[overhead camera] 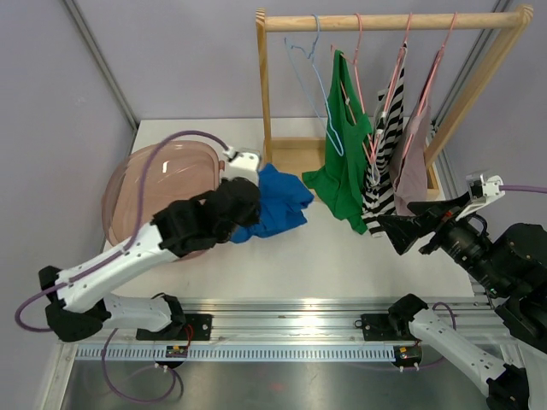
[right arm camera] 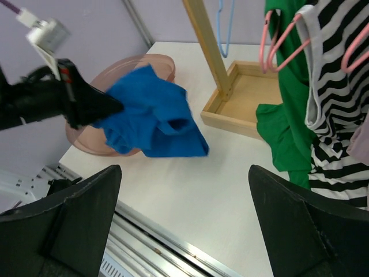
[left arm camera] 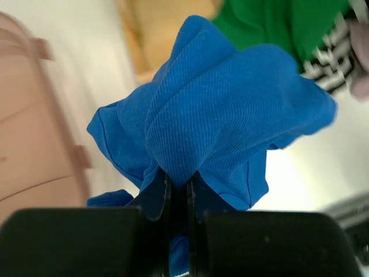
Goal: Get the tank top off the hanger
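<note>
The tank top will be carried next by my left gripper to the left in the top view, over the empty pink basin (overhead camera: 164, 190) (left arm camera: 33, 130).
The blue tank top (overhead camera: 280, 203) is off the rack, bunched up and hanging from my left gripper (overhead camera: 255, 198) just above the table, left of the rack's base. In the left wrist view the jaws of that gripper (left arm camera: 179, 186) are shut on a fold of the blue ribbed cloth (left arm camera: 219, 115). An empty light-blue hanger (overhead camera: 316, 77) hangs on the wooden rail (overhead camera: 385, 21). My right gripper (overhead camera: 398, 225) stands open with nothing in it, high beside the striped top (overhead camera: 385, 162). The right wrist view shows the tank top (right arm camera: 153, 112) held over the table by the left gripper (right arm camera: 109, 107).
A green top (overhead camera: 342, 171), the striped top and a pale pink garment (overhead camera: 414, 162) hang on pink hangers on the rack. A translucent pink basin (overhead camera: 145, 184) sits at the left of the table. The rack's wooden base tray (right arm camera: 242, 98) lies behind the tank top.
</note>
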